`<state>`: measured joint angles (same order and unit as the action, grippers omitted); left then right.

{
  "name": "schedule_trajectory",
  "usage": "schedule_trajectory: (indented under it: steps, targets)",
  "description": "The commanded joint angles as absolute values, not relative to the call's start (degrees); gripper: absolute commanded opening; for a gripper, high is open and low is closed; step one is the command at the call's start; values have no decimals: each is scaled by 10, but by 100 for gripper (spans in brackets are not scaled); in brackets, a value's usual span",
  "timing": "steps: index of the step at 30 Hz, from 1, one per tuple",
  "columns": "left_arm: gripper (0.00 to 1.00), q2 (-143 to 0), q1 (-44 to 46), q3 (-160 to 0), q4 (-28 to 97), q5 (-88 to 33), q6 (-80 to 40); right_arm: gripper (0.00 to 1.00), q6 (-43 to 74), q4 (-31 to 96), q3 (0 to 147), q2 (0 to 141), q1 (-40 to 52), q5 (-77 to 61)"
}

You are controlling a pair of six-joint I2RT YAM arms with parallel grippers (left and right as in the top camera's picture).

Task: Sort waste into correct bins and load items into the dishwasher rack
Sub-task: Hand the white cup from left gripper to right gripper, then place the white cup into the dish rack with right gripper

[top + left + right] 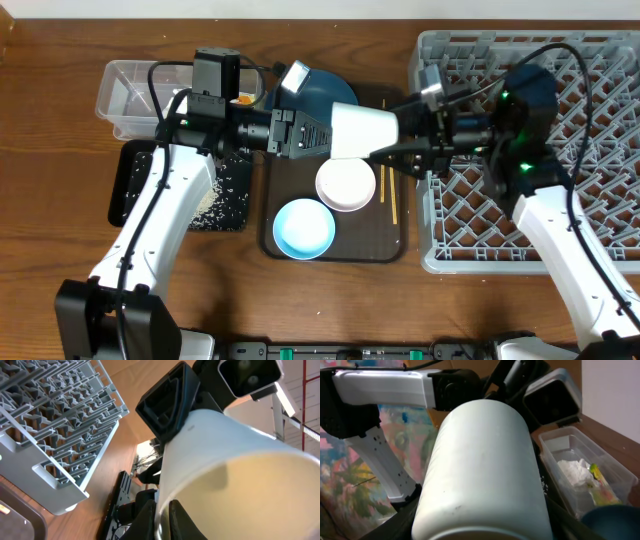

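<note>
I will turn my right gripper downward next, carry the cup (362,128) over to the grey rack's near corner (453,222) beside the brown tray, then lower and release it, because that corner is empty.
The white cup (362,128) hangs on its side above the brown tray, held between both arms. My left gripper (322,135) is shut on its rim; in the left wrist view the cup (240,460) wall sits between the fingers (162,512). My right gripper (398,150) grips the other end; its fingers (480,527) hug both sides of the cup (480,460). The blue plate (320,90), a white bowl (346,184), a light blue bowl (303,228) and chopsticks (385,190) lie below. The grey rack (600,200) is at the right.
The clear tub (130,95) at the back left holds tissue (572,470) and the yellow-green wrapper (594,472). The black tray (130,190) bears rice scraps (215,195). The brown serving tray (390,245) lies in the middle. The rack (55,425) also shows in the left wrist view.
</note>
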<state>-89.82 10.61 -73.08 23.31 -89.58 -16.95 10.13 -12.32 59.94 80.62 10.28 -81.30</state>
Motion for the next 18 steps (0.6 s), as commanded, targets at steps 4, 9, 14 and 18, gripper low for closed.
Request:
schedule_trajectory:
  steps: [4, 9, 14, 18]
  targets:
    - [15, -896, 107, -730, 232, -888, -172, 44, 107, -74, 599, 808, 50, -777]
    - [17, -896, 107, -730, 232, -824, -172, 42, 107, 47, 599, 808, 17, -617]
    - [22, -896, 107, -730, 241, -708, -172, 44, 107, 100, 600, 805, 15, -535]
    - [27, -896, 109, -730, 281, -550, -166, 48, 113, 165, 617, 792, 15, -458]
